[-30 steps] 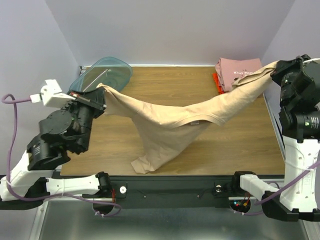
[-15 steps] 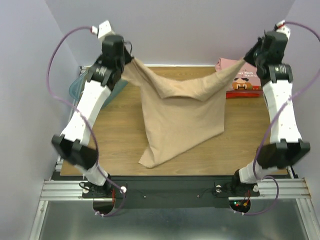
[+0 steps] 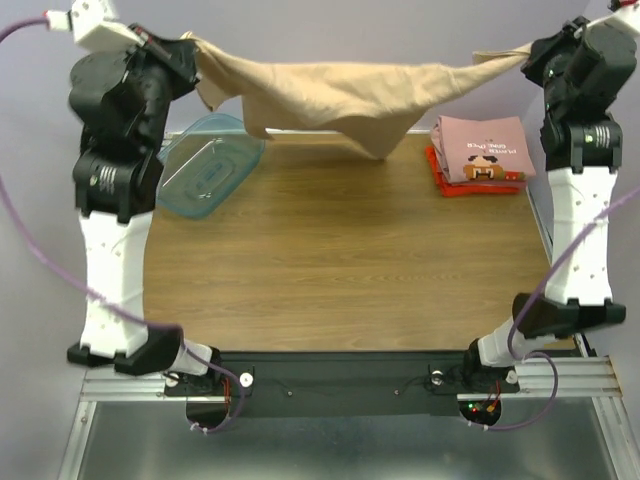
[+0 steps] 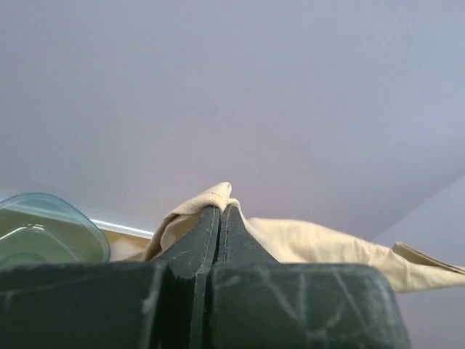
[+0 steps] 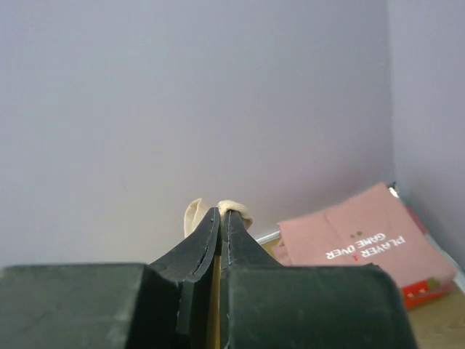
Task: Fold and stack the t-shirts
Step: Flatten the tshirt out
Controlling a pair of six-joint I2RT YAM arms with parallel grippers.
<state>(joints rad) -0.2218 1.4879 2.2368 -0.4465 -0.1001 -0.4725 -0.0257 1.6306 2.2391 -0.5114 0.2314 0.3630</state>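
Observation:
My left gripper is holding the t-shirt and next needs to draw it back and down to release it, since there is bare wood by the table's near edge.
A tan t-shirt [image 3: 330, 92] hangs stretched between both grippers high over the back of the table, clear of the wood. My left gripper [image 3: 190, 45] is shut on its left edge; in the left wrist view the cloth [image 4: 320, 243] bunches past the closed fingertips [image 4: 211, 222]. My right gripper [image 3: 528, 58] is shut on its right edge, with a small fold of tan cloth [image 5: 234, 209] poking out above the pads. A folded pink t-shirt [image 3: 482, 150] with a cartoon print lies on a folded red-orange one [image 3: 475, 187] at the back right.
A translucent teal plastic tub [image 3: 205, 170] lies at the back left of the wooden table [image 3: 340, 260]. Lilac walls close in the back and both sides. Both arms stand tall along the table's side edges.
Both grippers have risen with the tan shirt. It went from draping onto the table to hanging fully in the air, spread wide between them near the back wall.

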